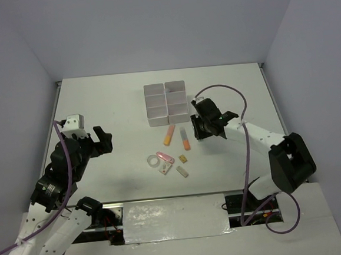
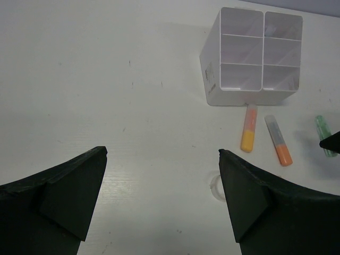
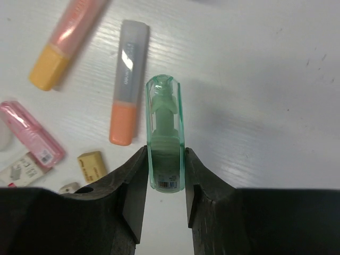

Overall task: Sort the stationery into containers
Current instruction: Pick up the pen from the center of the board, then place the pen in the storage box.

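The nearer column's empty middle box [image 1: 176, 97] is outward and to the left in the top view, so the robot's right gripper should go up and outward over that box next and let go.
My right gripper [image 3: 165, 151] is shut on a clear green highlighter [image 3: 165, 133], one finger pressed against each long side, low over the table just right of the other stationery. Beside it lie an orange-capped highlighter [image 3: 64, 45], a peach one [image 3: 127, 79], a pink highlighter [image 3: 32, 138] and a tan eraser [image 3: 91, 164]. The containers [image 1: 158, 120], a white block of six square boxes, stand behind them. A clear tape ring [image 1: 155, 160] lies at the left of the group. Far to the left, my left gripper [image 1: 103, 140] hangs open with nothing between its fingers [image 2: 79, 180].
Two small white erasers [image 1: 182, 171] lie nearest the arm bases. In the left wrist view the containers [image 2: 212, 74] are at upper right, with two highlighters [image 2: 248, 129] just in front. The table's back edge meets the wall behind the boxes.
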Motion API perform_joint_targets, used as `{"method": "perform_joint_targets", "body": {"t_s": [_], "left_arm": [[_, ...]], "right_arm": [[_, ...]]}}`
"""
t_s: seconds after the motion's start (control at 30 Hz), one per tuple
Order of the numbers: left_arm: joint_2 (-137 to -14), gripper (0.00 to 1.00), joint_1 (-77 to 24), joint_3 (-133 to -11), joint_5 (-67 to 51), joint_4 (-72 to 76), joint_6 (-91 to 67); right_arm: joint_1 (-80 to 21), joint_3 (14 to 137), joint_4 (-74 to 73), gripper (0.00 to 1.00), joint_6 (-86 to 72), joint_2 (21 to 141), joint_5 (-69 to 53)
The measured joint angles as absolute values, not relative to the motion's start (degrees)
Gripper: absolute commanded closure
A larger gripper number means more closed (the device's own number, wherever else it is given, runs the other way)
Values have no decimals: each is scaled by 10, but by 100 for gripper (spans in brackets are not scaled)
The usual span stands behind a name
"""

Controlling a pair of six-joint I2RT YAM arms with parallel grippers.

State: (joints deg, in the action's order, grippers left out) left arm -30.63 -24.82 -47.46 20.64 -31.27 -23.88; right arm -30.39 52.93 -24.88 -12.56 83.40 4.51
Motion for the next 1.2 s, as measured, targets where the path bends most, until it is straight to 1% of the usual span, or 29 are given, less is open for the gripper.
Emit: {"method": "perform_joint_targets", "body": {"t_s": [0.13, 0.27, 0.37, 0.5, 0.63, 0.8, 1.03, 1.2], "left_arm": [[-306, 1, -248, -475, 207, -313, -239], [-306, 1, -248, -475, 206, -313, -239], [-306, 1, -248, -474, 206, -313, -239], [-306, 1, -248, -474, 203, -313, -237], [-306, 1, -248, -474, 194, -312, -237], [-305, 1, -248, -472, 189, -308, -228], [-300, 1, -248, -470, 187, -301, -226], [-300, 1, -248, -469, 187, -298, -226]], "right_arm": [[-304, 531, -227, 100, -116, 799, 26], [-304, 557, -195, 100, -84, 801, 6], [-304, 588, -154, 100, -35, 801, -4], [-305, 628, -88, 100, 72, 810, -24], [-305, 661, -39, 100, 167, 840, -27], [-305, 667, 37, 100, 271, 883, -35], [-305, 719, 52, 100, 382, 979, -42], [-303, 718, 57, 100, 409, 1007, -39]]}}
